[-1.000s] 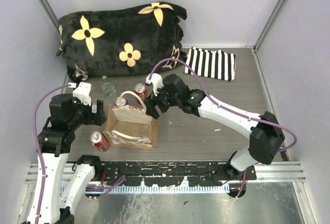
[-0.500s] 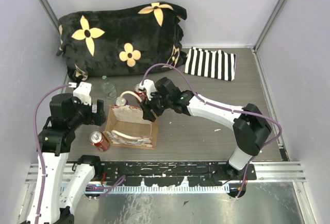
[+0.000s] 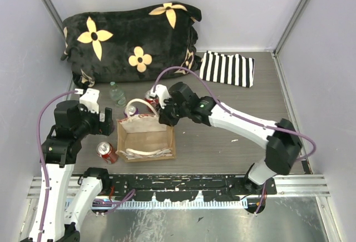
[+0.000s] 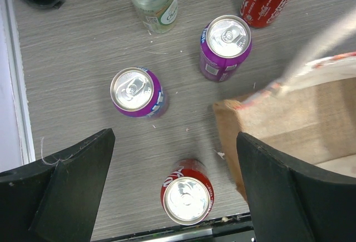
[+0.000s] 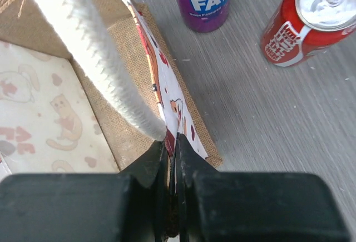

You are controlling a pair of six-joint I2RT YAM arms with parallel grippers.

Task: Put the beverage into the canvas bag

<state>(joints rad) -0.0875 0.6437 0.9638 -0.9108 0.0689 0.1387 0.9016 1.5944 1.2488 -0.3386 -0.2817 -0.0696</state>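
Observation:
Next, my right gripper turns and swings the bag onto bare tabletop, to the right in the top view, and releases it, since it crowds the cans.
The tan canvas bag stands open-mouthed at the table's near middle, and its brown corner shows in the left wrist view. My right gripper is shut on the bag's printed far wall, right beside a cream handle. Several drinks stand around the bag: a red can to its left, a purple can, another red can and a clear bottle behind it. My left gripper hangs open above the near red can, holding nothing.
A black cushion with tan flowers fills the back left. A black-and-white striped cloth lies at the back right. In the left wrist view a second purple can stands left of the bag. Grey walls enclose the table on three sides.
My right gripper has shut on the bag's far wall. The bag has shifted slightly right and its mouth gapes wider. The left arm has not moved.

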